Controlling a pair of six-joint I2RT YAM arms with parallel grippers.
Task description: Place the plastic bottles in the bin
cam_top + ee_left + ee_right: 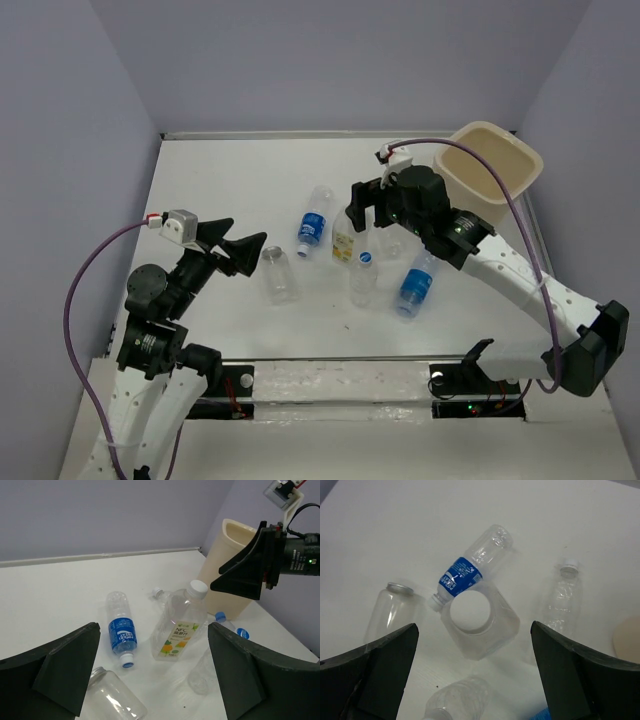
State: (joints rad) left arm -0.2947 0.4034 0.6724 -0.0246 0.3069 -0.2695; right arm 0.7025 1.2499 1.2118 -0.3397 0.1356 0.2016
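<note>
The right gripper moves down and slightly left in the top view onto the upright bottle's white cap (470, 611) next, as the cap is below the gripper's open fingers.
Several clear plastic bottles are near the table's middle. A blue-labelled bottle (314, 224) (121, 630) (470, 570) lies flat. The yellowish-labelled bottle (343, 241) (180, 625) stands upright, its white cap (470, 611) showing from above. A blue-capped bottle (364, 280), another blue-labelled one (415, 285) and an unlabelled white-capped one (562, 595) are close by. The cream bin (495, 165) (227, 565) stands at the far right. My right gripper (368, 212) (473, 625) is open above the yellowish-labelled bottle. My left gripper (240, 237) (153, 626) is open and empty, left of the bottles.
A clear wide-mouthed jar (279, 272) (115, 697) (392, 610) lies on its side just right of my left gripper. Purple walls close the table at the back and sides. The bin's outer side (626, 640) shows at the right edge of the right wrist view.
</note>
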